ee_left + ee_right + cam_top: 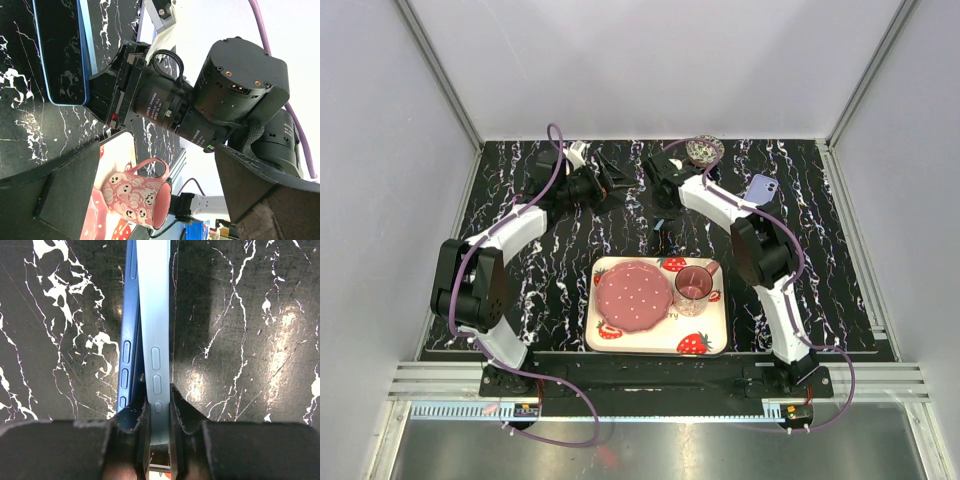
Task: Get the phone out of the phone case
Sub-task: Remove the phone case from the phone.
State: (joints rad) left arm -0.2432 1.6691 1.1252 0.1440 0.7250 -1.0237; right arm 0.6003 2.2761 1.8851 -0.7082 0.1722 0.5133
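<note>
A gap has opened at the phone's case-side edge, so the robot's left gripper will move across to its right in the top view and down over that edge.
In the right wrist view my right gripper [159, 412] is shut on the side wall of the light sky-blue phone case [155, 325], which stands on edge. A darker blue phone [129, 340] shows just left of that wall, parted from it. In the left wrist view the phone [62, 45], dark screen facing my left gripper, stands on edge at the top left with the case edge [85, 30] beside it. My left gripper [160, 200] is open and empty, its fingers [55, 195] wide apart, a little away from the phone. From above the grippers [615, 185] [662, 200] face each other at the table's back.
A lilac phone [762, 186] lies at the back right by the right arm. A glass bowl [704, 150] stands at the back. A strawberry tray [705, 345] near the front holds a pink plate [634, 297] and a pink mug [693, 288].
</note>
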